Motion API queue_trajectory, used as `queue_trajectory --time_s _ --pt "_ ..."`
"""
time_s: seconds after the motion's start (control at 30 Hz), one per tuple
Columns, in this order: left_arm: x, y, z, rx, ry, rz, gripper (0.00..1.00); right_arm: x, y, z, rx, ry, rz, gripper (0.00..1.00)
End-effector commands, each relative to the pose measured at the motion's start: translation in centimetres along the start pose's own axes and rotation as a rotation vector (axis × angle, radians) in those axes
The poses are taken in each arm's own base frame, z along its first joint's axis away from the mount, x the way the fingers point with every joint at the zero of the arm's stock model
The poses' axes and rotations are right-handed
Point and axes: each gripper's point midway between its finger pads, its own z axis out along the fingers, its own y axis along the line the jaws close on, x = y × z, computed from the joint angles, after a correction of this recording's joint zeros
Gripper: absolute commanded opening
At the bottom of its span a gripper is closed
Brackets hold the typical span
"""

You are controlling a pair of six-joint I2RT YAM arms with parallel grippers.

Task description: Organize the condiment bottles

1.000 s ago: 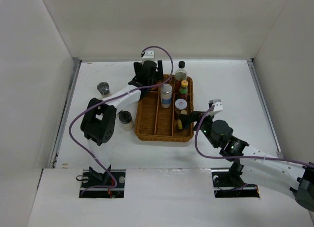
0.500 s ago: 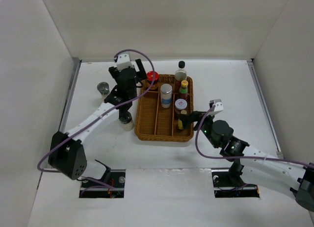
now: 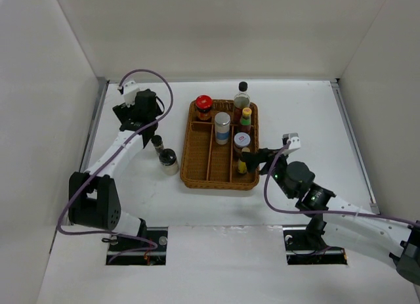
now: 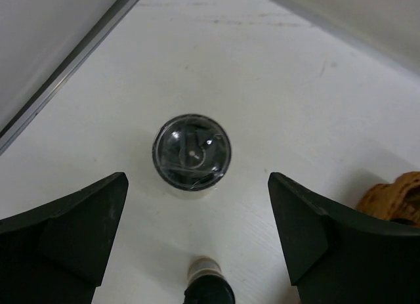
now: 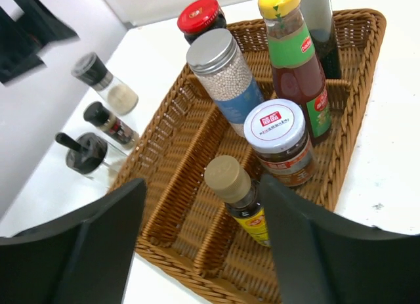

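Note:
I will next lower my left gripper over the dark lid of the shaker, one finger down each side, since the lid is below my fingers and fits between them.
Several condiment bottles stand in the wicker tray: a red-lidded jar, a silver-capped shaker, a black-capped bottle, a yellow-capped bottle, a white-lidded jar and a tan-capped sauce bottle. My right gripper is open, its fingers either side of the tan-capped bottle. My left gripper is open above a dark-lidded shaker on the table at far left; in the top view the gripper hides it. A slim dark-capped bottle and a dark-lidded jar stand left of the tray.
The tray's left and middle compartments are bare at their near ends. The left wall and its metal rail run close to the left gripper. The tray's edge shows at the right of the left wrist view.
My left arm has swung left, away from the tray's far left corner, leaving the red-lidded jar standing there; it is now over the far-left shaker. The right arm has barely moved.

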Motion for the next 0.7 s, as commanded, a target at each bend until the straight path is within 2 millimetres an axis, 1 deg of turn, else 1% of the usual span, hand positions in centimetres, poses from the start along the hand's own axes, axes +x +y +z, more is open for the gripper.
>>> queue_trajectory --time_s 0.0,0.07,0.13,0.3,0.37,0.5,0.6,0.67 --pt "0.3 0.6 1.2 -0.027 0.042 -0.010 0.90 -1.0 0.8 0.0 -0.031 -0.038 0.021 0.82" --pt "1.0 0.7 2.1 -0.041 0.063 0.000 0.90 -0.9 0.8 0.0 -0.031 -0.036 0.020 0.84" --pt "1.3 0.4 2.8 -0.030 0.072 -0.006 0.89 -0.9 0.9 0.0 -0.034 -0.034 0.020 0.85" --pt "1.3 0.1 4.2 -0.034 0.072 -0.007 0.89 -1.0 0.9 0.0 -0.035 -0.036 0.019 0.85" --pt "1.3 0.0 4.9 -0.034 0.073 -0.004 0.87 -0.8 0.9 0.1 -0.032 -0.031 0.016 0.85" --pt "1.2 -0.1 6.0 -0.040 0.069 0.001 0.77 -0.8 1.0 0.2 -0.033 -0.029 0.013 0.85" --pt "1.5 -0.1 6.5 -0.046 0.069 0.013 0.70 -0.7 0.9 0.2 -0.031 -0.026 0.011 0.85" --pt "1.7 -0.1 6.5 -0.049 0.072 0.017 0.63 -0.7 0.9 0.2 -0.031 -0.026 0.010 0.85"
